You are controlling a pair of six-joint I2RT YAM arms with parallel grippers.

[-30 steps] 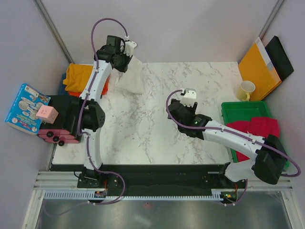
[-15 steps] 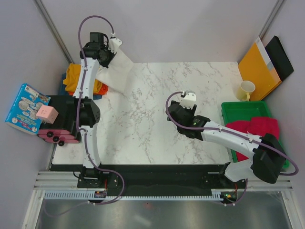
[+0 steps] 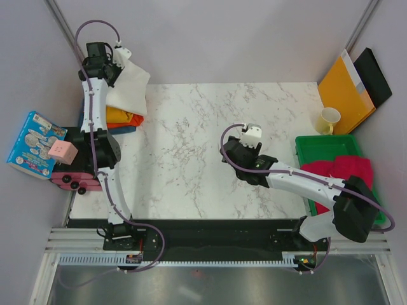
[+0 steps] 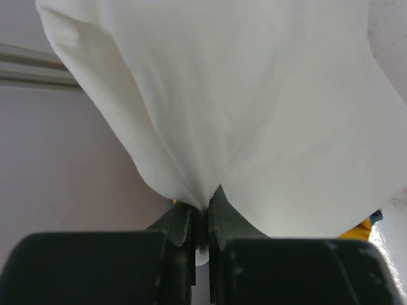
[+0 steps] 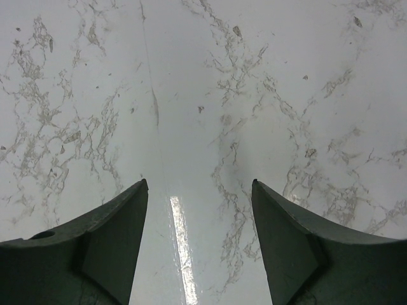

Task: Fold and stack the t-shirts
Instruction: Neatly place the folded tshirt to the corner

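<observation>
My left gripper will lower its pinch of the white t-shirt (image 3: 131,86) onto the stack of folded shirts and release it, because the t-shirt still hangs from raised fingers.
My left gripper (image 3: 123,60) is shut on a pinch of the white t-shirt (image 3: 131,86), held high over the table's far left corner. The white cloth (image 4: 254,95) fills the left wrist view and bunches into the closed jaws of that gripper (image 4: 205,213). It hangs onto a stack of folded shirts: mustard yellow (image 3: 119,114), orange (image 3: 133,120) and a blue edge (image 3: 124,129). A crimson-pink t-shirt (image 3: 340,170) lies crumpled at the right. My right gripper (image 3: 250,131) (image 5: 198,190) hovers open over bare marble with nothing between its fingers.
A green tray (image 3: 327,146) stands at the right edge under the crimson shirt. Behind it are a cream mug (image 3: 329,119), an orange-yellow envelope (image 3: 343,86) and a black slab (image 3: 375,76). Left of the table sit a pink box (image 3: 62,151) and a printed package (image 3: 33,143).
My left arm has swung left and back, carrying the white t-shirt from the table's far edge to over the stack in the corner. The right arm has barely moved.
</observation>
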